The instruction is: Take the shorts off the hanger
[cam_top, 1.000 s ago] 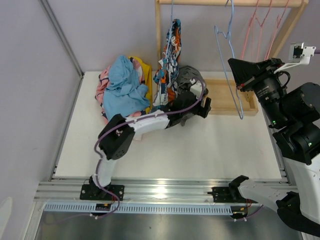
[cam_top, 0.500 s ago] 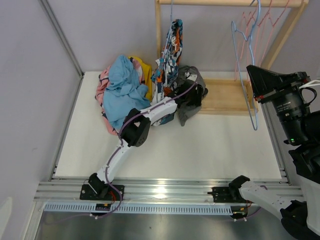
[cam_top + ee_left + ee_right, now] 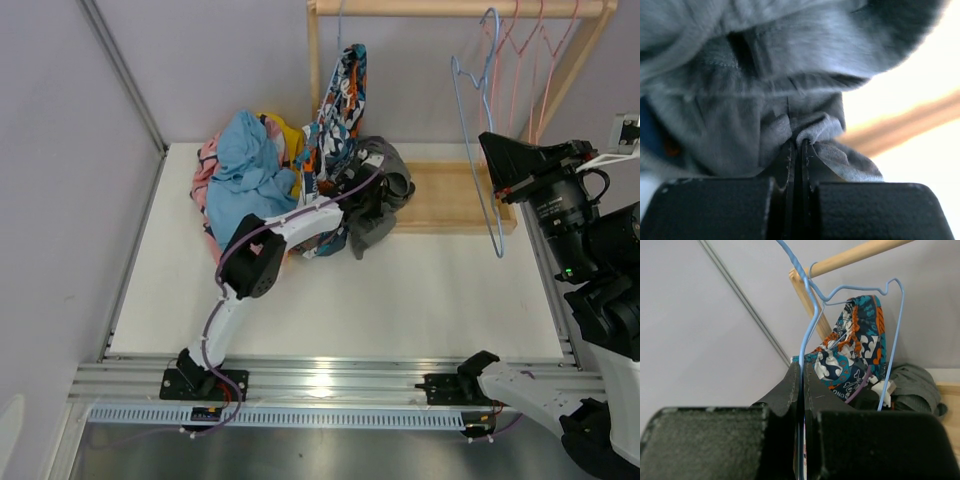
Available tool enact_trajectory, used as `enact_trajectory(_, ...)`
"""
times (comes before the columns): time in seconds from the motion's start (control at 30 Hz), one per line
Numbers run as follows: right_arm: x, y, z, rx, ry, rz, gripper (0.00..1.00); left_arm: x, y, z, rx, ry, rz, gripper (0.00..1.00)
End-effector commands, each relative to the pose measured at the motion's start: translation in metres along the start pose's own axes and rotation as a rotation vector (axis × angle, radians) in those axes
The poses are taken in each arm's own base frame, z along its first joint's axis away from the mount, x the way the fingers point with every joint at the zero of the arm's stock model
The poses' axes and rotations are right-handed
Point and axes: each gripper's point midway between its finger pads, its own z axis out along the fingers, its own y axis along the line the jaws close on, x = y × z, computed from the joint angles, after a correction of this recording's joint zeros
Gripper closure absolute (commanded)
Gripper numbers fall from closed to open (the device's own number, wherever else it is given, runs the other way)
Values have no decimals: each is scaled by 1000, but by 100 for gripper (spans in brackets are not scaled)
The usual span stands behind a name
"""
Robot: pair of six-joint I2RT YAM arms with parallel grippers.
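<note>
I should lift my left gripper first, then swing it over the pile to the left in the top view, beyond the hanging print shorts, to release the grey shorts there.
The grey shorts (image 3: 388, 168) lie crumpled at the foot of the wooden rack, and my left gripper (image 3: 374, 196) is shut on a fold of them. In the left wrist view the fingertips (image 3: 797, 146) pinch the grey shorts (image 3: 765, 100), which fill the frame. The blue-orange-white print shorts (image 3: 340, 100) hang by the rack post. Light blue shorts (image 3: 245, 165), yellow shorts (image 3: 286, 137) and pink shorts (image 3: 206, 166) lie piled at the left. My right gripper (image 3: 492, 150) is shut on a bare blue wire hanger (image 3: 478, 120), held up at the right. The right wrist view shows the gripper (image 3: 801, 367) clamping that hanger (image 3: 812, 305).
The wooden rack's top rail (image 3: 450, 6) carries pink wire hangers (image 3: 530, 50) at the right. Its post (image 3: 318, 70) and flat base (image 3: 450, 195) stand at the back of the white table (image 3: 430, 290). Purple walls close in on the left and back.
My left gripper has gone from open to shut on the grey shorts and drawn slightly back left. My right arm swung the blue hanger to the right, then a little back.
</note>
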Motion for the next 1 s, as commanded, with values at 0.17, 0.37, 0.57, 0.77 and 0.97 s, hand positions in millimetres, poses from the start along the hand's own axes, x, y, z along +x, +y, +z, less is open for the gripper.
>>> enact_trajectory(0.17,-13,-4,16,41,-50,-39,100,-117,-129,-284,265,-297,159,100)
enact_trajectory(0.37,-7,-6,28,66,-32,-35,100,-182,-115,-438,353,-497,116,100)
enact_trajectory(0.57,10,-13,27,81,1,-2,100,-229,-46,-551,208,-745,103,100)
enact_trajectory(0.77,22,-21,32,104,18,-15,100,-256,20,-596,8,-873,108,100)
enact_trajectory(0.97,27,-27,48,117,20,-40,100,-283,71,-635,-229,-1016,116,99)
